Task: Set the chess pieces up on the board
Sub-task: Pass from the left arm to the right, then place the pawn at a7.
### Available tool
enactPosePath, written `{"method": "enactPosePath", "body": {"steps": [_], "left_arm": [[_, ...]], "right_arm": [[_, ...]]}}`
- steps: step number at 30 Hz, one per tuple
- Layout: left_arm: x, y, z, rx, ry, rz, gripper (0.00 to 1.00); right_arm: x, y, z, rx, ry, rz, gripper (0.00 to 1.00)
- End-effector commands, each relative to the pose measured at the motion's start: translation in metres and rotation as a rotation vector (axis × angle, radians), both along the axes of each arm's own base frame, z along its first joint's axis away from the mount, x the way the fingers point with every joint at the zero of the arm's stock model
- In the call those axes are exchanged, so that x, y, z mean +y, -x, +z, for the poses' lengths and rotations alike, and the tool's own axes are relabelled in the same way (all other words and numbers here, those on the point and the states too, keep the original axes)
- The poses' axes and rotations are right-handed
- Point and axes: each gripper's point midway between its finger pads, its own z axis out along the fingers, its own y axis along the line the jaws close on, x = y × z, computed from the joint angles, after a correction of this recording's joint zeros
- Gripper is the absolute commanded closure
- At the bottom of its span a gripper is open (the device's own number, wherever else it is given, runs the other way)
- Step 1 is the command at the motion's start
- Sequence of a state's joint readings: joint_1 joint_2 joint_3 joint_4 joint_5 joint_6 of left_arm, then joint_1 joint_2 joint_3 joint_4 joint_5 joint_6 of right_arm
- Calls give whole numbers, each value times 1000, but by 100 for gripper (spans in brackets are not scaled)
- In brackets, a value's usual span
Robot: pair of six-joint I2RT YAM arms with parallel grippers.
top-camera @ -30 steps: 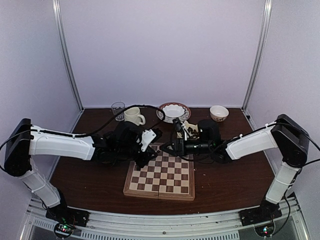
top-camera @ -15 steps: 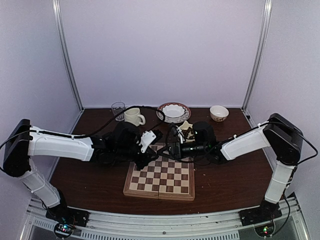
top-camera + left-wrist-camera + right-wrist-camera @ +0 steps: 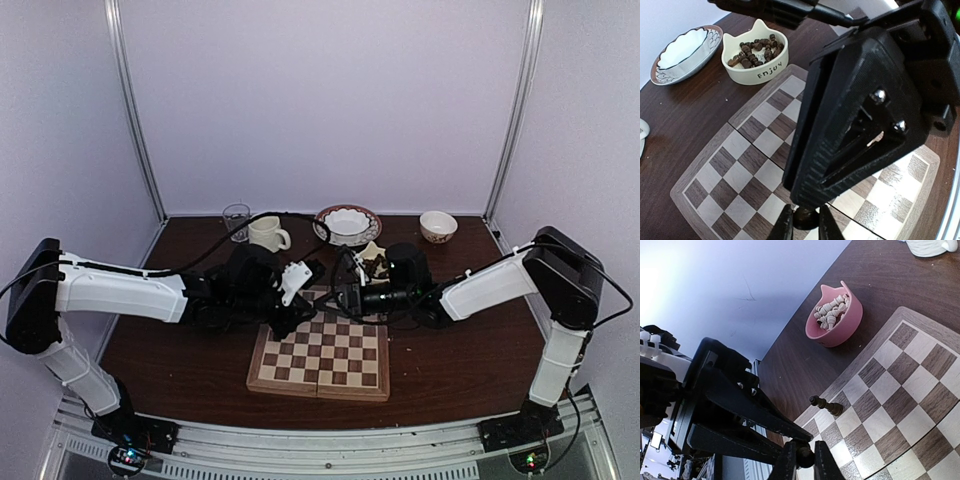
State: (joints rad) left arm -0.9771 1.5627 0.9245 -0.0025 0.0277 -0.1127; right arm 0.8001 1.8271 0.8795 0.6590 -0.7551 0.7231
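My right gripper lowers the piece back and to the left in the top view next, then releases it on the dark square by the board's near corner, since it's empty.
My left gripper is shut on the base of a dark chess piece above the board. My right gripper faces it and is shut on the round top of the same dark chess piece. In the top view the two grippers meet over the board's far edge. Another dark piece stands on a square at the board's edge. A cream cat-shaped bowl holds several dark pieces. A pink bowl holds several cream pieces.
At the back of the table stand a white scalloped bowl on a plate, a cream mug, a glass and a small bowl. The cat-shaped bowl sits just behind the right gripper.
My right gripper has moved left to the left gripper and shut on the top of the dark piece held there. The left arm has stayed put.
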Motion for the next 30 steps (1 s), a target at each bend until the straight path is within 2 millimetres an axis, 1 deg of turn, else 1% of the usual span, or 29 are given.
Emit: {"method": "enactPosePath", "body": {"steps": [1, 3, 6, 8, 10, 12, 16, 19, 21, 26, 28, 30], "left_arm": [[-1, -8, 17, -60, 35, 26, 82], [-1, -9, 17, -63, 33, 35, 78], [0, -10, 17, -62, 34, 44, 64], [1, -10, 18, -62, 39, 49, 57], [3, -10, 21, -65, 50, 62, 52], [7, -10, 28, -72, 73, 83, 51], [24, -16, 44, -107, 117, 171, 44], [45, -27, 52, -144, 120, 287, 43], [61, -36, 54, -143, 129, 369, 43], [102, -56, 53, -109, 160, 552, 44], [116, -60, 52, -108, 176, 604, 45], [126, -62, 55, -125, 188, 642, 45]], "right_arm": [[8, 7, 16, -34, -56, 47, 93], [6, 6, 16, -49, -46, 36, 95], [-1, -1, 11, -95, 28, -11, 98], [-11, -9, -1, -118, 127, -67, 100], [-21, -16, -6, -153, 207, -119, 100], [-33, -25, -13, -178, 293, -177, 100], [-43, -33, -19, -240, 409, -224, 100], [-41, -30, -23, -319, 505, -218, 99], [-37, -26, -24, -374, 561, -211, 98], [-16, -16, -21, -470, 610, -181, 97], [-7, -12, -23, -488, 612, -158, 96], [2, -3, -28, -508, 633, -122, 96]]}}
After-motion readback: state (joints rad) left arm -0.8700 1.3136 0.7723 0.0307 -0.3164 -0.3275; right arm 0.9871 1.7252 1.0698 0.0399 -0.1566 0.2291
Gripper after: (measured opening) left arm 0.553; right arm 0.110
